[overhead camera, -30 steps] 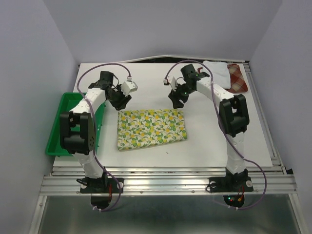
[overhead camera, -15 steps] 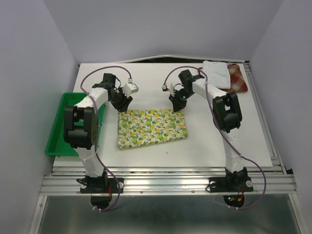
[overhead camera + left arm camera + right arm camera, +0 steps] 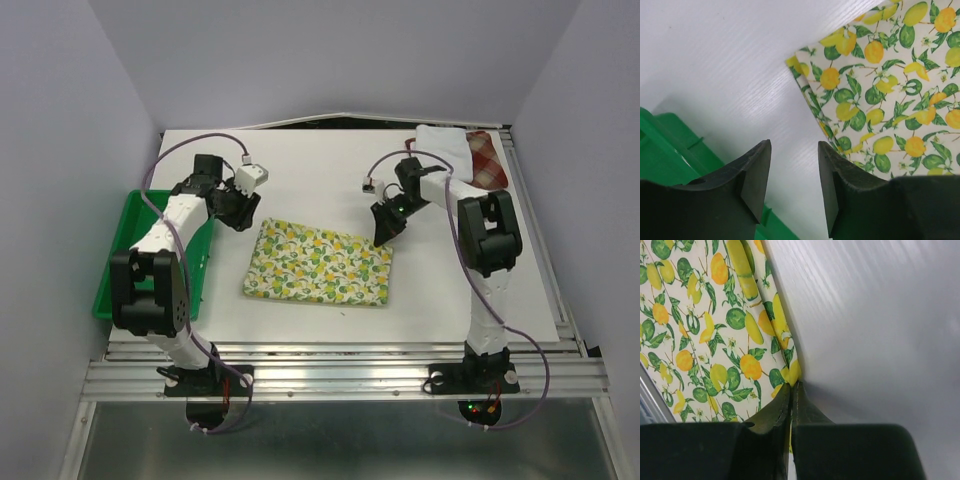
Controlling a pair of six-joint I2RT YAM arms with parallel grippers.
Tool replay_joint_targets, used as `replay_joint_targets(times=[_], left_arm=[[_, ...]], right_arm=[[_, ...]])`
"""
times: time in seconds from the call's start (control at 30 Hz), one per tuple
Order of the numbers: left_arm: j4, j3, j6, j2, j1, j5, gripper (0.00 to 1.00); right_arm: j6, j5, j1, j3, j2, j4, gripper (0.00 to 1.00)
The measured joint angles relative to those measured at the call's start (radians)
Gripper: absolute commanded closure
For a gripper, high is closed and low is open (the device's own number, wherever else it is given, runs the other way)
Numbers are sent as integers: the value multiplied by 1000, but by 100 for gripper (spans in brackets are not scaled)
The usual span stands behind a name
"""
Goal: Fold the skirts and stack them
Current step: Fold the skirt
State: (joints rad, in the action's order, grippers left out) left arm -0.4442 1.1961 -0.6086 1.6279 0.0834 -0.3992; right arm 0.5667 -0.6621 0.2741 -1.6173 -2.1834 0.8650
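The fruit-print skirt lies crooked on the tabletop. The skirt's pinched corner slides back with my right gripper next, toward my base, so that the whole skirt turns, and then comes free.
The fruit-print skirt (image 3: 320,272) lies folded in the middle of the table, turned a little askew. My right gripper (image 3: 384,232) is shut on its far right corner, and in the right wrist view the fruit-print skirt (image 3: 715,330) bunches where my right gripper (image 3: 791,386) pinches the edge. My left gripper (image 3: 236,212) hovers open just off the far left corner, with only bare table between its fingers. In the left wrist view the fruit-print skirt (image 3: 890,100) lies to the right of my left gripper (image 3: 794,150). The white skirt (image 3: 445,147) and the plaid skirt (image 3: 488,160) lie at the back right.
A green plastic tray (image 3: 125,255) stands at the table's left edge, beside my left arm, and the tray (image 3: 670,150) shows at the lower left of the left wrist view. The table's white surface (image 3: 320,170) stretches behind the skirt.
My right gripper has closed on the skirt's far right corner and pulled it right and toward the front, skewing the cloth. My left gripper drew back slightly to the left.
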Motion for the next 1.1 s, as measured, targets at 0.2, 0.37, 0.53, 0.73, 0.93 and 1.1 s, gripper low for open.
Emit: replay_joint_targets(times=[0.2, 0.37, 0.53, 0.73, 0.93, 1.1], left_arm=[[-2, -24, 90, 14, 0, -1, 46], [0, -15, 157, 161, 1, -16, 45], [-3, 45, 195, 245, 8, -47, 44], [16, 93, 227, 301, 27, -106, 51], [13, 142, 248, 351, 29, -186, 51], [12, 153, 253, 372, 27, -264, 62]], right_arm=[[-209, -5, -29, 199, 108, -55, 99], [-347, -48, -24, 350, 177, -119, 99], [-472, -61, -24, 462, 243, -200, 99], [-640, -60, -24, 601, 327, -350, 99], [-763, -52, -24, 667, 356, -459, 99], [-822, -54, -24, 685, 360, -500, 99]])
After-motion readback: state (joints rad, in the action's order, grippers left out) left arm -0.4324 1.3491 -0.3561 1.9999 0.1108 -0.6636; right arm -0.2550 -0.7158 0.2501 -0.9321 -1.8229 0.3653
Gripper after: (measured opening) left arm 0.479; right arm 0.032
